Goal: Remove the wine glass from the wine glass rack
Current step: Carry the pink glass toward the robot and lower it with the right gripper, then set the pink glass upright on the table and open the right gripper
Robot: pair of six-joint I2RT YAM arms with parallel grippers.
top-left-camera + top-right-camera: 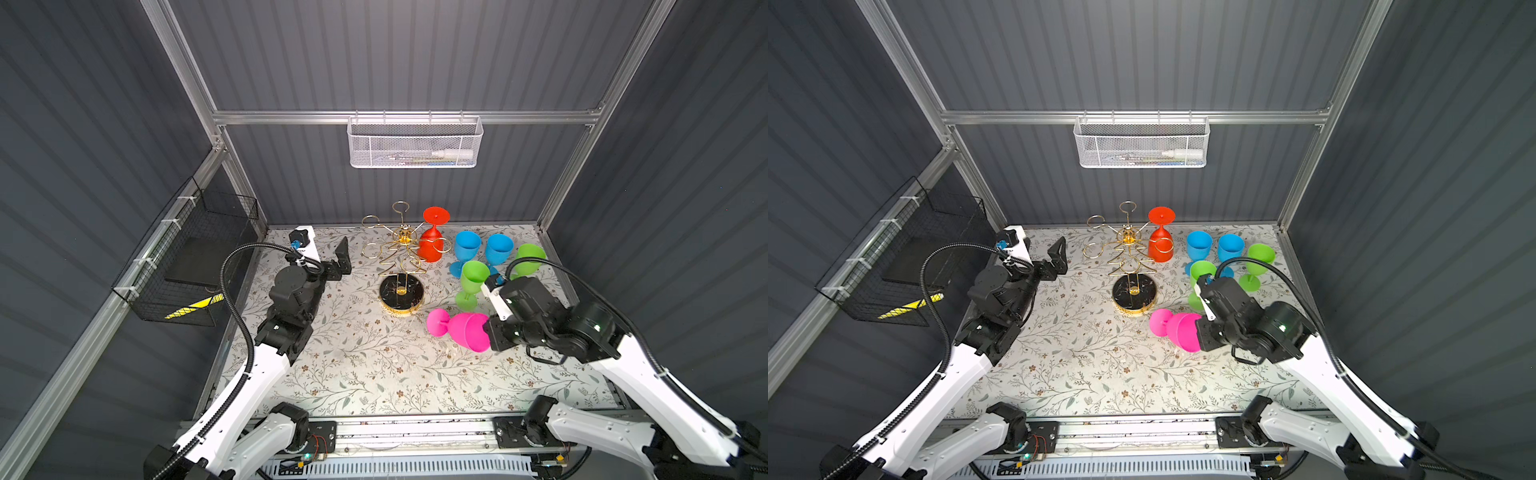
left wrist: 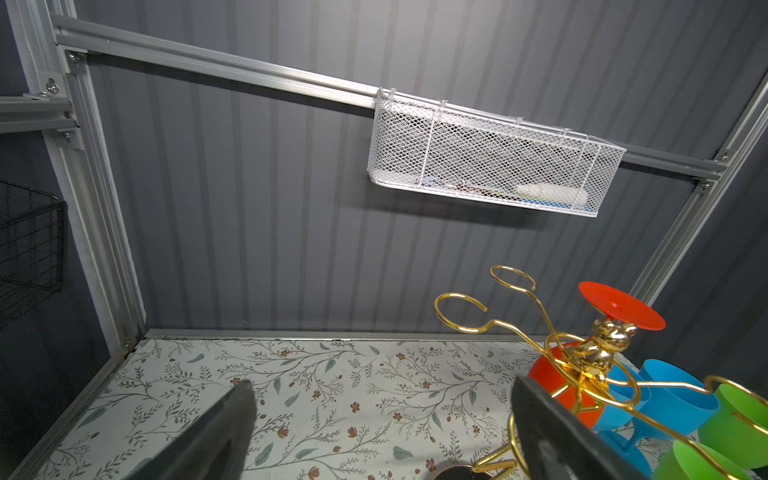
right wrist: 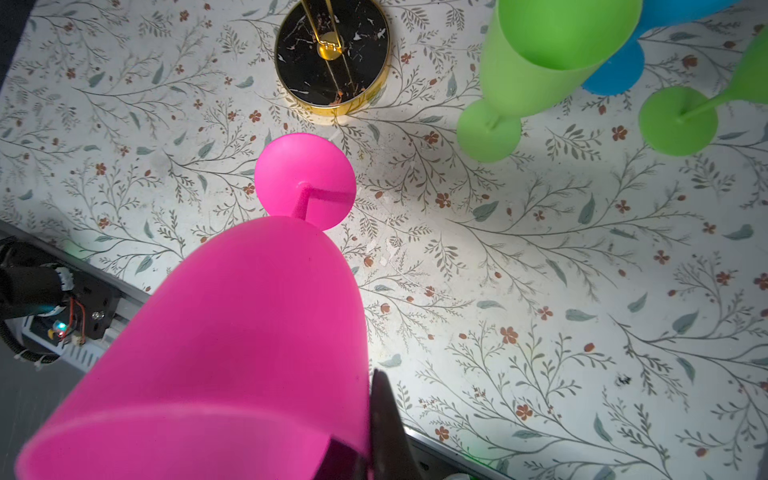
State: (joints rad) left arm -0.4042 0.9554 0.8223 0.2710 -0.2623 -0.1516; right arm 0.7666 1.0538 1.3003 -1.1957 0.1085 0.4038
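Note:
The pink wine glass (image 1: 465, 330) is sideways in my right gripper. My right gripper should move outward next, turn it upright onto the clear tabletop in front of the black base and release it.
The gold wine glass rack (image 1: 401, 249) (image 1: 1128, 249) stands at the back middle on its round black base (image 1: 402, 296) (image 3: 332, 54). One red wine glass (image 1: 432, 245) (image 1: 1160, 247) (image 2: 619, 311) hangs upside down from a right-hand arm. My right gripper (image 1: 487, 332) (image 1: 1200, 332) (image 3: 368, 436) is shut on the rim of a pink wine glass (image 1: 465, 330) (image 1: 1179, 330) (image 3: 257, 324). It holds the glass sideways, well above the table, to the front right of the base. My left gripper (image 1: 338, 266) (image 1: 1054, 257) (image 2: 382, 384) hangs open and empty, left of the rack.
Two blue glasses (image 1: 467, 247) (image 1: 498, 247) and two green glasses (image 1: 473, 276) (image 1: 530, 257) stand upright right of the rack, close behind my right wrist. A white mesh basket (image 1: 415, 143) hangs on the back wall. A black wire basket (image 1: 187, 257) hangs on the left wall.

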